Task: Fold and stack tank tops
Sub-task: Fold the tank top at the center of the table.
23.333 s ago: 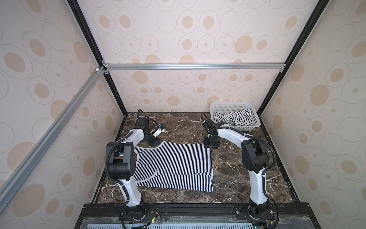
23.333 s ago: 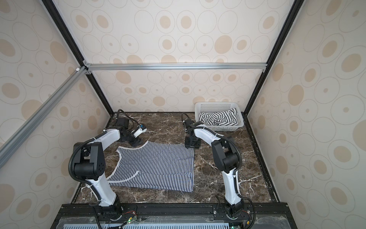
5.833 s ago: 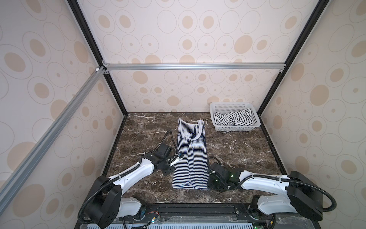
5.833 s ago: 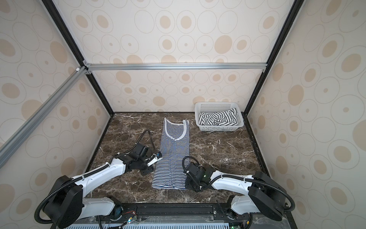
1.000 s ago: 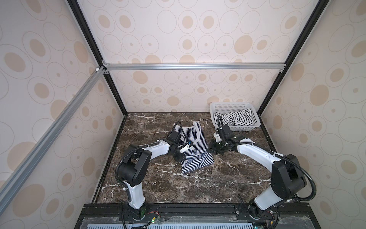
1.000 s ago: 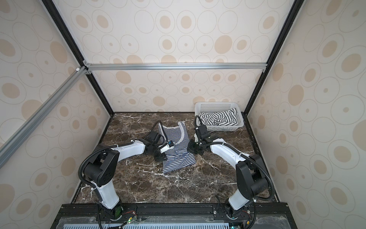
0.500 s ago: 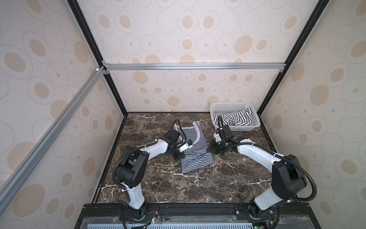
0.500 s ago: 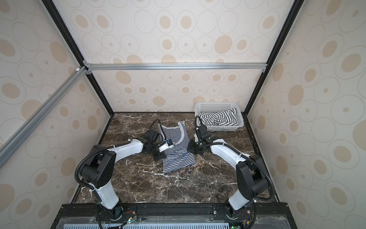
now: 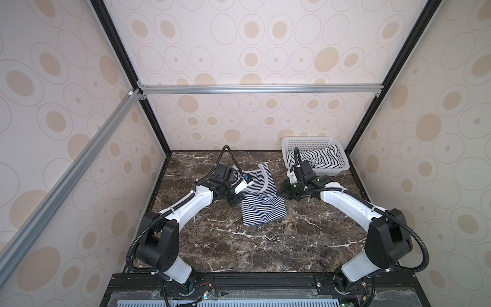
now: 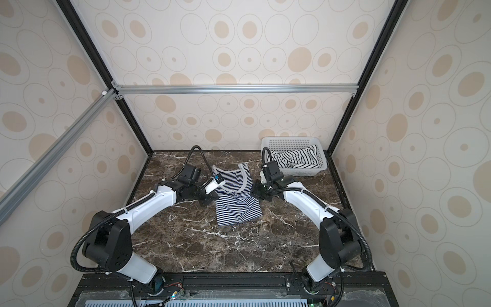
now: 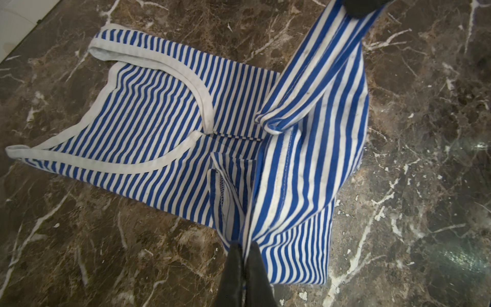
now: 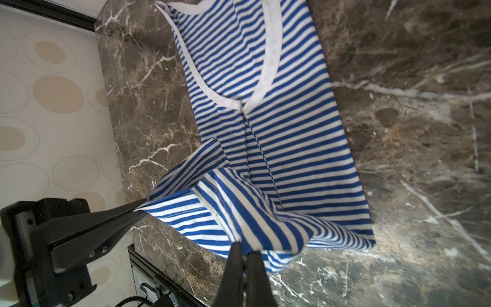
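Note:
Since the tank top's hem hangs lifted short of the neckline (image 11: 159, 87), I will move my left gripper outward and down onto the tank top's side edge (image 11: 158, 199) beside the neckline and release the hem corner.
A narrow-striped tank top (image 9: 261, 204) (image 10: 235, 204) lies on the marble table, its near half doubled back and bunched at mid-length. My left gripper (image 9: 237, 200) (image 11: 244, 248) is shut on a hem corner at the cloth's left edge. My right gripper (image 9: 283, 192) (image 12: 245, 247) is shut on the other corner at the right edge. The hem stretches between the two grippers, lifted a little off the cloth below. The straps and neckline (image 11: 159, 87) lie flat toward the back wall. The wide-striped tank top (image 9: 317, 158) lies crumpled in the basket.
The white perforated basket (image 9: 330, 171) (image 10: 303, 171) stands in the back right corner, just behind my right wrist. Papered walls and black frame posts close the table (image 9: 265, 244) on three sides.
My left gripper's jaws have shut on the tank top's hem corner. The right gripper has kept its grip, and both arms have moved.

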You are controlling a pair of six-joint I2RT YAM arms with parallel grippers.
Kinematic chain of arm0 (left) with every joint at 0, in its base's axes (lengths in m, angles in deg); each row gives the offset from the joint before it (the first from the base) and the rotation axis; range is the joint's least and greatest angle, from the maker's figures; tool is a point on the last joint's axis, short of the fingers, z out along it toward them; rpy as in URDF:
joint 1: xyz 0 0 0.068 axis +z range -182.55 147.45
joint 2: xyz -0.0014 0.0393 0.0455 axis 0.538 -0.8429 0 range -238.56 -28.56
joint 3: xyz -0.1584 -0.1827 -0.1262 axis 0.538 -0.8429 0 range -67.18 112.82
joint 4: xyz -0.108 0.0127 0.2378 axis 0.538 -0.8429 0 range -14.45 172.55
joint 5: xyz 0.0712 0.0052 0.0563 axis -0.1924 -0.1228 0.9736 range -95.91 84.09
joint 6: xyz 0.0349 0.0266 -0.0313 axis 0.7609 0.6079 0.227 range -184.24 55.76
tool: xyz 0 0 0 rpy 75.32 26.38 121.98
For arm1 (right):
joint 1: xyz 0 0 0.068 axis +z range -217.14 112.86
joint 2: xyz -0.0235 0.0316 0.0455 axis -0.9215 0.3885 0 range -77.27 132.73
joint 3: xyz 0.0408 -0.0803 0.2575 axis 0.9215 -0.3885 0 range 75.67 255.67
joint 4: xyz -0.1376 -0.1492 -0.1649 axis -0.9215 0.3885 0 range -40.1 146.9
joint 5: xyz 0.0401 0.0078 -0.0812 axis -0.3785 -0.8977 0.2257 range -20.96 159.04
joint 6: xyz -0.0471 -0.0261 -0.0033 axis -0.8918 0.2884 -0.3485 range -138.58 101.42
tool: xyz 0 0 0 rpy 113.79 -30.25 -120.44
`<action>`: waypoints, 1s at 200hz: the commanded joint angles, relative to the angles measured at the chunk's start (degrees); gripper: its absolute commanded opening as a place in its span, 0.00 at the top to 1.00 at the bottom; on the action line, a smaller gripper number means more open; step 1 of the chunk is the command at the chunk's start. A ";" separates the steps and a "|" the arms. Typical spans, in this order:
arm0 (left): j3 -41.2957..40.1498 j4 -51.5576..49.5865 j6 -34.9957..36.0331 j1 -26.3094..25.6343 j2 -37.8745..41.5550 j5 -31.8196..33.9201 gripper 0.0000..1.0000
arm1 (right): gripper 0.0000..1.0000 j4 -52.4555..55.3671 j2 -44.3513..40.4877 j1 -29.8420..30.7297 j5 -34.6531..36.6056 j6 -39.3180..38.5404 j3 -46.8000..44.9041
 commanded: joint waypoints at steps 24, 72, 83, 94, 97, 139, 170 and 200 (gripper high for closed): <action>6.18 2.41 -1.01 2.59 -3.85 1.34 0.96 | 0.98 1.69 7.28 -1.09 -1.53 -1.71 7.96; 7.73 5.86 -1.83 4.17 -9.98 3.45 0.95 | 0.97 1.82 15.33 -2.66 -1.75 -2.41 13.88; 7.95 6.67 -2.17 4.45 -11.42 3.70 0.95 | 0.97 1.75 16.93 -3.18 -1.95 -2.48 14.93; 8.20 7.35 -2.18 4.59 -12.73 4.00 0.95 | 0.97 1.08 18.36 -3.77 -3.01 -2.24 15.73; 8.17 7.60 -2.26 4.65 -13.10 4.08 0.95 | 0.97 0.83 18.67 -3.89 -3.08 -2.24 15.89; 9.22 10.60 -2.39 5.41 -17.36 3.17 0.95 | 0.97 -2.08 23.93 -5.57 -5.99 -1.06 17.44; 11.62 10.78 -3.28 6.21 -20.03 2.62 0.96 | 0.97 -4.40 23.99 -6.59 -6.44 -0.18 17.13; 11.32 11.55 -3.70 6.55 -18.30 1.95 0.96 | 0.97 -5.79 22.23 -7.23 -6.82 0.22 16.61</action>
